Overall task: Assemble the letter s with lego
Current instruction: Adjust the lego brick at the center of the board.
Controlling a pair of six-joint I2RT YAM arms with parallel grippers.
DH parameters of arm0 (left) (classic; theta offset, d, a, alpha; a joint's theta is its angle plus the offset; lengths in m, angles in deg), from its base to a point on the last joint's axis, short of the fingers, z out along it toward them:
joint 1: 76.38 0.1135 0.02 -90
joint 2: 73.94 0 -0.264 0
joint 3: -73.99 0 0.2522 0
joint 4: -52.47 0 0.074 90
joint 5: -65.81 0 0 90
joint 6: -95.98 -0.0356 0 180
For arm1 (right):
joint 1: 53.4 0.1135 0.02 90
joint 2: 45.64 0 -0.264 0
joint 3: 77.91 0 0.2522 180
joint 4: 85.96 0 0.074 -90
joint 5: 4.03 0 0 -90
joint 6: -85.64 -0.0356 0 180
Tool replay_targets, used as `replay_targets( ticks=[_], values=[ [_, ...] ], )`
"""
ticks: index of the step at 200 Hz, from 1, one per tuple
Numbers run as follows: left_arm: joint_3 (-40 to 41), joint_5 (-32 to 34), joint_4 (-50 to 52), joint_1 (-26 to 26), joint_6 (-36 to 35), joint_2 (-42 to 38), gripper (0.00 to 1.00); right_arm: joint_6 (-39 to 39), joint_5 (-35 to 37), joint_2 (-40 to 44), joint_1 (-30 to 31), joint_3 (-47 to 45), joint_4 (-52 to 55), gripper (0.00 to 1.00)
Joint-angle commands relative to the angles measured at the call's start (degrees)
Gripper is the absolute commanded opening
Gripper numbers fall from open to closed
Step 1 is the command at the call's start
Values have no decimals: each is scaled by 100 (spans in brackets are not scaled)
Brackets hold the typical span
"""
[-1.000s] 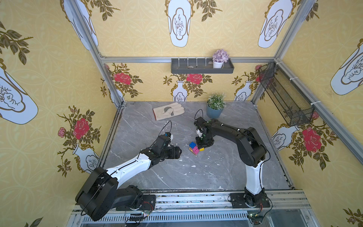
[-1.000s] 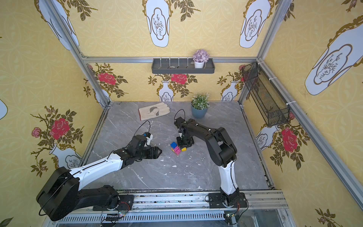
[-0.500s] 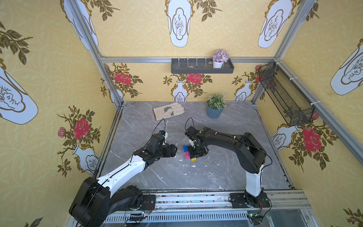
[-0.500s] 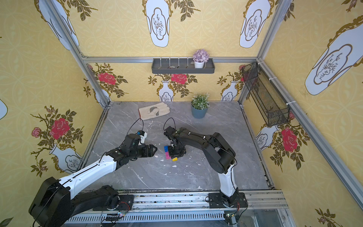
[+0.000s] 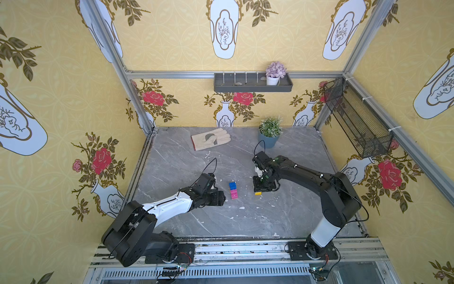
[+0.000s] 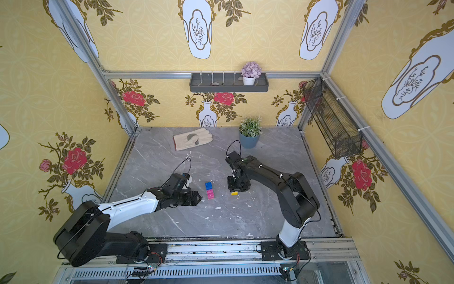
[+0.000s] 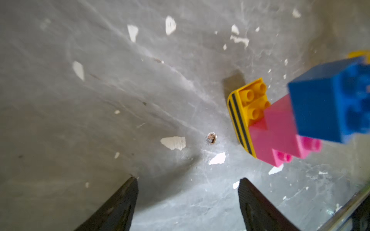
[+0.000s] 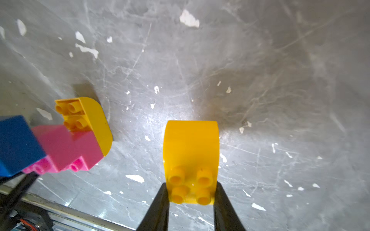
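Observation:
My right gripper moves outward and down to the bare tabletop next, since that lies below and outward of it. It releases the second yellow brick there, clear of the cluster.
A small cluster of lego (image 5: 233, 190) stands mid-table in both top views, blue on top of two pink bricks. In the left wrist view a striped yellow brick (image 7: 248, 112) sits at its base beside the pink (image 7: 276, 132) and blue (image 7: 328, 104). My left gripper (image 5: 222, 198) is just left of the cluster, open, with nothing between its fingers (image 7: 124, 204). My right gripper (image 8: 191, 192) is a short way right of the cluster and shut on a second yellow brick (image 8: 191, 156), studs towards the camera. That brick (image 5: 258, 193) hangs low over the table.
A work glove (image 5: 210, 138) lies at the back left of the table. A potted plant (image 5: 269, 132) stands at the back, behind the right arm. A wire basket (image 5: 356, 123) hangs on the right wall. White chips dot the grey tabletop (image 5: 245, 221).
The right gripper slid the cluster slightly left, then drew away to the right with the yellow brick in it. The cluster stays standing. The left gripper has come down a little and shifted slightly sideways.

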Motion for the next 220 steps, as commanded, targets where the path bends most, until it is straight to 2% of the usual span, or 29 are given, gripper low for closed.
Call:
replay_targets(
  ticks=[1, 81, 125, 158, 183, 189, 203, 220],
  values=[
    [-142, 71, -230, -71, 114, 439, 81, 224, 185, 203, -145, 43, 155, 28],
    [-926, -13, -282, -75, -337, 1687, 82, 370, 196, 688, -584, 11, 285, 29],
    [-1487, -332, -236, -22, -891, 2287, 82, 494, 90, 684, -641, 81, 252, 29],
    [-1723, -626, -237, 43, -1200, 2600, 82, 891, -126, 719, -636, 30, -62, 29],
    [-1500, -435, -153, 313, -989, 2248, 82, 1200, -39, 463, -638, 66, -223, 29],
    [-1362, -427, -195, 628, -878, 2097, 82, 1216, -11, 367, -634, 138, -222, 29],
    [-983, -538, -303, 924, -690, 1633, 82, 1165, -10, 84, -636, 475, -176, 28],
    [-771, -507, -176, 986, -692, 1139, 82, 1084, -12, -191, -585, 995, -128, 27]
  ],
)
